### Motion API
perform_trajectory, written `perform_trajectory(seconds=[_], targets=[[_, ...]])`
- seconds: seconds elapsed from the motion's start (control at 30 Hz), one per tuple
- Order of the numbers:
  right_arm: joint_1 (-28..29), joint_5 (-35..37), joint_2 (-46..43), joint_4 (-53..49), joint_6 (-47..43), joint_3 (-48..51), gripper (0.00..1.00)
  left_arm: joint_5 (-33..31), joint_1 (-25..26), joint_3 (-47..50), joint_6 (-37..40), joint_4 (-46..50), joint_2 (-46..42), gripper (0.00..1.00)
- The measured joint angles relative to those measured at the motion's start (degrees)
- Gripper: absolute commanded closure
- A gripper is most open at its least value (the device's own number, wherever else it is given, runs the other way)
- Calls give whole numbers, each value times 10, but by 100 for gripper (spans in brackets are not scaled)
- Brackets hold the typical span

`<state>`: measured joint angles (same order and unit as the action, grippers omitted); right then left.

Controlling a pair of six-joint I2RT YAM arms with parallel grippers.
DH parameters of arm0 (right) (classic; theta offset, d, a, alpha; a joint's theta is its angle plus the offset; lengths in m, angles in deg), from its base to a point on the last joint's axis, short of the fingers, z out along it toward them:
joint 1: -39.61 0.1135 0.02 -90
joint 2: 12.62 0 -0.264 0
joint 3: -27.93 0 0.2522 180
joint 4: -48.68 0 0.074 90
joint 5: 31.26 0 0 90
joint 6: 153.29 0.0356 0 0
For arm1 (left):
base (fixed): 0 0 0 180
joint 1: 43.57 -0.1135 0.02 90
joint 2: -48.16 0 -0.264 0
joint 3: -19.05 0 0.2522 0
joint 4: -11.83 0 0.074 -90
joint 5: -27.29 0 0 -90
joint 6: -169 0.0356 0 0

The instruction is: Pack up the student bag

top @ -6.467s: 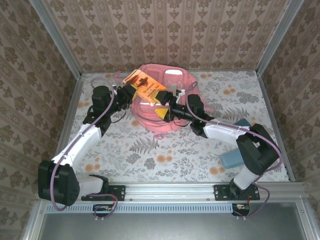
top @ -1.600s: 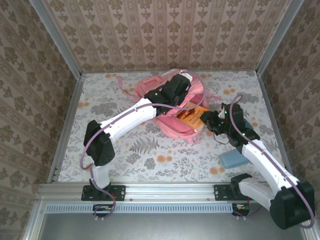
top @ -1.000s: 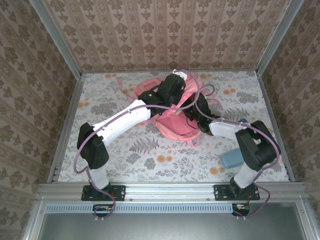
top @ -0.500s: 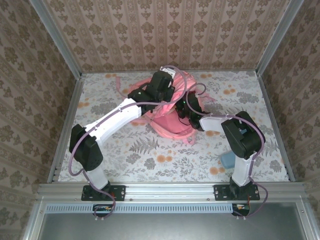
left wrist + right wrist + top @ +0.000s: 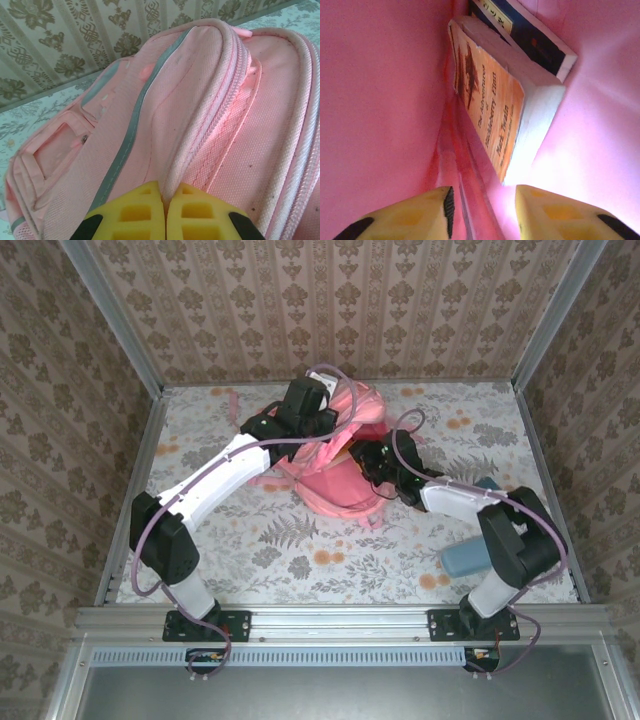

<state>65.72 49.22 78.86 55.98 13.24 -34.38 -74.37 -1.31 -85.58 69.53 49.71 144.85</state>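
The left gripper will next move down, bring the bag's piped zip edge down over the bag's opening (image 5: 345, 482) and let it go, because that opening is wide open below the gripper.
The pink student bag (image 5: 338, 490) lies mid-table with its top opening held up. My left gripper (image 5: 165, 200) is shut on the bag's (image 5: 200, 100) piped zip edge, and in the top view it (image 5: 322, 430) sits over the bag's upper rim. My right gripper (image 5: 484, 210) is inside the bag (image 5: 380, 90), open, with nothing between its fingers; from above it (image 5: 362, 456) is at the bag's mouth. An orange paperback (image 5: 490, 100) rests inside against the lining. A dark blue book (image 5: 530, 35) lies behind it.
A teal pencil case (image 5: 468, 558) lies on the floral table (image 5: 250, 540) at the right, beside my right arm's elbow. Pink straps (image 5: 236, 400) trail off the bag to the back left. Patterned walls (image 5: 330, 310) close in the table.
The right gripper carried the orange book into the bag and let go of it; it is now open just short of the book. The left arm swung left, still holding the bag's edge.
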Motion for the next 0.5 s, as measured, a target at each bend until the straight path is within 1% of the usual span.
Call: perform_trajectory(seconds=[0.1,0.23,0.37,0.5], targets=[[-5,-1,-52,-23,-10,33,67,19,-1,5,0,0,0,100],[-10,14,-144,-91,-40,73,66,47,-4,6,-5,3,0,100],[-11,78,-259,-207,-103,88,63,85,-8,-3,-18,-1,20,100],[-11,156,-367,-318,-167,89,57,135,-7,-44,-40,0,77,93]])
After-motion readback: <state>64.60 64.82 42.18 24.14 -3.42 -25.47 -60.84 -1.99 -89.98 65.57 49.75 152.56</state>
